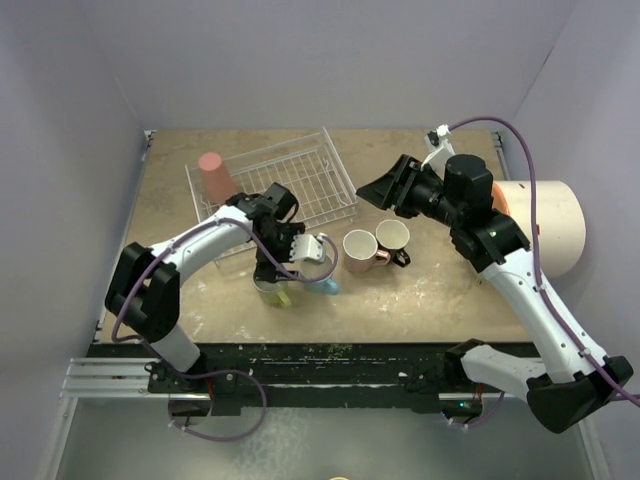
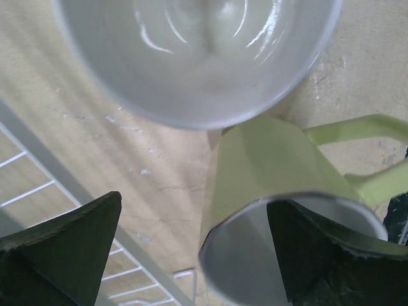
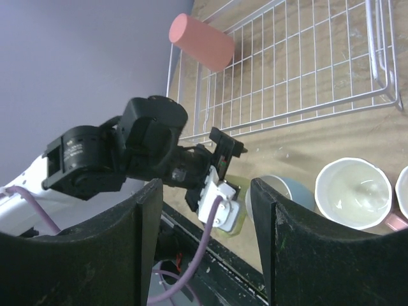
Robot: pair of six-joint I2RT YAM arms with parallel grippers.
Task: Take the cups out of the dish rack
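The rack (image 1: 300, 180) is otherwise empty, so I need to lift my left gripper and swing it outward onto the coral-red cup (image 1: 216, 176), which is to its left in the top view.
The white wire dish rack (image 1: 300, 180) holds one coral-red cup (image 1: 212, 175), standing upside down at its left end. The yellow-green cup (image 1: 284, 295) and light blue cup (image 1: 326, 285) stand on the table in front of the rack. The pink cup (image 1: 360, 248) and black cup (image 1: 394, 238) stand to their right. My left gripper (image 1: 272, 272) is open over the yellow-green cup (image 2: 268, 169). One finger (image 2: 312, 255) is inside its rim and the other (image 2: 64, 248) is well clear of it. My right gripper (image 1: 385, 190) hovers open and empty beside the rack's right end.
A big cream cylinder (image 1: 540, 225) lies at the right, behind my right arm. The rack's wire edge (image 2: 76, 191) runs close to my left gripper. The table's front edge and black rail (image 1: 330, 355) are just below the yellow-green and blue cups.
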